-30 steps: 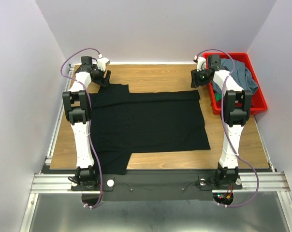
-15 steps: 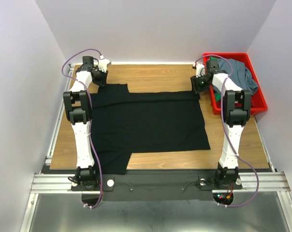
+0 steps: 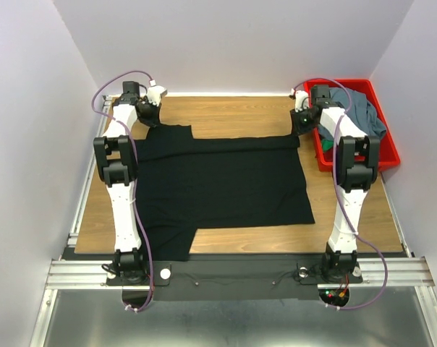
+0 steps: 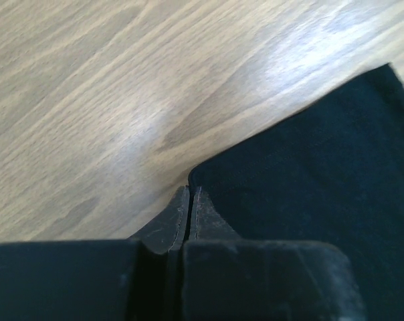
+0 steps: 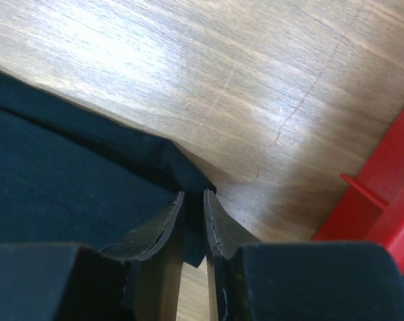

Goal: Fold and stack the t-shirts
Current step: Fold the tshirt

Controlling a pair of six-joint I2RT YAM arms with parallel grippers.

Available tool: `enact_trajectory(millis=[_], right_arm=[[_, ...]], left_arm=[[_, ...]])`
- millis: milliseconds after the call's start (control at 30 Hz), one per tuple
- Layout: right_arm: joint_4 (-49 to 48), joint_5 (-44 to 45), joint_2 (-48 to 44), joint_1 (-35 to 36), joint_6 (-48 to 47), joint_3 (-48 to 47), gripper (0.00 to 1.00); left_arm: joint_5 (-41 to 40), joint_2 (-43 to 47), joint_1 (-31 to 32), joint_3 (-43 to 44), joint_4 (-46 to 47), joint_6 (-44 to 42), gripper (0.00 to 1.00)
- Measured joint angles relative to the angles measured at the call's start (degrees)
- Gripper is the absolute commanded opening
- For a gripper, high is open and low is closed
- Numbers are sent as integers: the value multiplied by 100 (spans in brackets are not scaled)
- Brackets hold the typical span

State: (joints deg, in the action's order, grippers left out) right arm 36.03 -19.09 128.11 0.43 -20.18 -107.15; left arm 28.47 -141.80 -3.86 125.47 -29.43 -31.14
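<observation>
Next, my left gripper moves up and back over the shirt's body (image 3: 160,155) and releases the shirt's corner there, because that sleeve still sticks out past the shirt's far edge.
The large black t-shirt (image 3: 218,181) lies spread flat on the wooden table (image 3: 226,112), one sleeve hanging toward the near left edge. My left gripper (image 3: 152,118) is at the shirt's far left corner. In the left wrist view the gripper (image 4: 190,190) has its jaws pressed together right at the corner of the black cloth (image 4: 309,187). My right gripper (image 3: 299,129) is at the far right corner. In the right wrist view the gripper (image 5: 194,194) has its jaws nearly together with the folded corner of the black cloth (image 5: 55,167) between them.
A red plastic bin (image 3: 363,165) stands at the far right of the table, close to the right arm, and shows in the right wrist view as a red wall (image 5: 382,194). It holds a crumpled grey-blue shirt (image 3: 359,112) and a bit of green cloth (image 3: 324,145).
Both grippers closed at the shirt's far corners: the left from wide open to shut, the right narrowing onto the corner. Both wrists shifted slightly toward the cloth.
</observation>
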Motion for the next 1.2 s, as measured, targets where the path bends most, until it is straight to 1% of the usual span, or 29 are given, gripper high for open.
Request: enact_trajectory(millis=[167,233,267,333,367,467,600,700,800,967,1067,1100,1133,1167,1200], right_arm=[[28,0,-83,-2,-24,11,21],[50,0,-146,-2,-63,31,17],[63,0,-195,0,-81,63,13],[92,0,-280,-2,-107,138,9],[103,2,-313,-2,-133,164,5],[101,7,-483,0,-236,367,0],[122,13,-745,0,-398,715,1],[127,13,-999,0,-579,1078,1],[122,17,-1207,0,-809,1445,1],[122,44,-1305,0,-1156,1980,1],[138,116,-1305,0,-1331,2203,1],[138,160,-1305,0,-1412,2267,2],[142,186,-1305,0,-1451,2291,7],[144,219,-1305,0,-1504,2310,25],[144,243,-1305,0,-1528,2319,33]], left_arm=[[238,575,0,-422,-48,-109,0],[321,992,0,-684,-87,-205,0],[369,1272,0,-850,-90,-260,0],[444,1620,0,-1045,-120,-396,0],[483,1952,0,-1307,-87,-520,0],[538,2577,0,-1906,-50,-787,0],[603,3504,-2,-3163,-96,-1309,0],[595,4022,-2,-4087,-83,-1742,0],[533,4439,-4,-4964,-74,-2192,0],[402,4937,-4,-6155,57,-2903,0],[337,5184,-4,-6690,109,-3322,7],[275,5289,-4,-6898,221,-3471,13],[236,5392,-4,-7073,264,-3628,28],[179,5482,-4,-7232,356,-3797,36],[127,5560,0,-7342,409,-3827,42]])
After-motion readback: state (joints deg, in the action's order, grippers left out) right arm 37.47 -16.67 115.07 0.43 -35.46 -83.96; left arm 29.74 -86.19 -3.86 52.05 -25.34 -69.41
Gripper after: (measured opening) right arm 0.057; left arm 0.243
